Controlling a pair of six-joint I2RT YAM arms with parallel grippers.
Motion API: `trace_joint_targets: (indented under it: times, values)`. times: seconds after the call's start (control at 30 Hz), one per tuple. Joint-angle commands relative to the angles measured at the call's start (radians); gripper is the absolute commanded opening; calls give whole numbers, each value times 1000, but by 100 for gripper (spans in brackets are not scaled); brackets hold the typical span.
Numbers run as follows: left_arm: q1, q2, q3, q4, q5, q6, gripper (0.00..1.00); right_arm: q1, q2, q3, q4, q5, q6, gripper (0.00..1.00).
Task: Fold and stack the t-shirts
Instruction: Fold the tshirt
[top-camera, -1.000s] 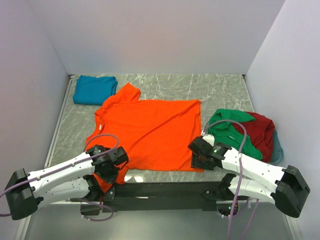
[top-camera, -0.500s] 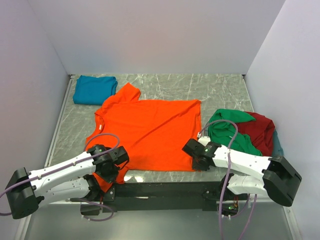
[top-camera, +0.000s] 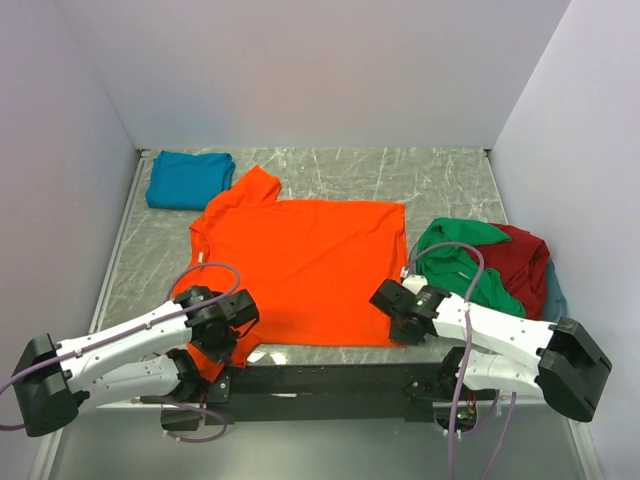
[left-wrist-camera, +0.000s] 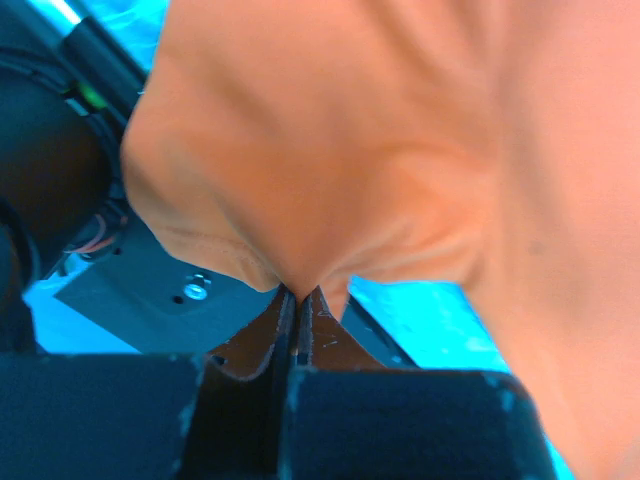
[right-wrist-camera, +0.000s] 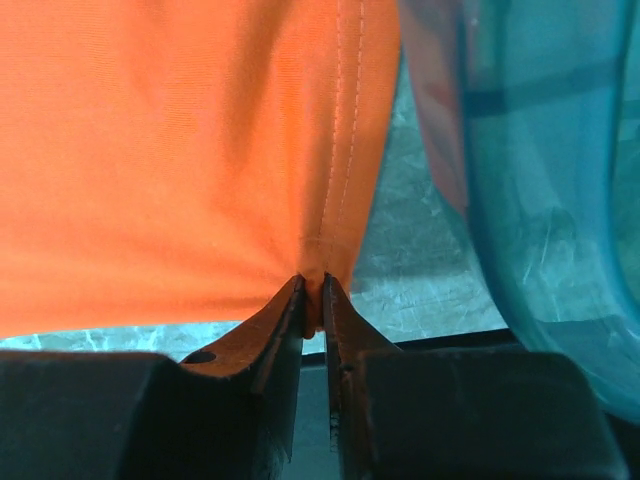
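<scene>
I will next carry the t-shirt's near sleeve in my left gripper outward onto the orange cloth (top-camera: 240, 257) beside the t-shirt's collar and release it, because the sleeve sticks out over the black bar.
A bright orange t-shirt (top-camera: 300, 260) lies spread flat across the middle of the table. My left gripper (top-camera: 232, 322) is shut on its near left sleeve, the cloth (left-wrist-camera: 330, 160) bunching up from the pinched jaws (left-wrist-camera: 298, 296). My right gripper (top-camera: 392, 305) is shut on the shirt's near right hem corner (right-wrist-camera: 318, 285), the stitched hem (right-wrist-camera: 345, 130) running up from the jaws. A folded teal blue t-shirt (top-camera: 188, 179) rests at the far left. A green t-shirt (top-camera: 460, 258) and a dark red t-shirt (top-camera: 525, 262) are heaped in the basket at the right.
The grey-blue plastic basket (top-camera: 556, 300) stands at the right edge, its wall (right-wrist-camera: 540, 180) close beside the right gripper. White walls close the table on three sides. A black rail (top-camera: 320, 378) runs along the near edge between the arm bases.
The right gripper has slid left onto the orange shirt's near right corner and closed on it. The left gripper has kept its hold without moving.
</scene>
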Motion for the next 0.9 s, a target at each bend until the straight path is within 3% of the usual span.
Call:
trace_joint_targets:
  times: [0.0,0.23,0.6,0.87]
  values:
    - [-4,29,93,-36,-77,31,4,-1,-4,73,-37,36,-16,19]
    - [17,87,194,-55,-186,69,6,-29,28,164,-40,72,-65,18]
    - [235,246,309,114,-244,416,5,-202,43,260,26,32,-244,15]
    - [322,389,455,143,-321,551,4,-277,131,328,95,18,-340,14]
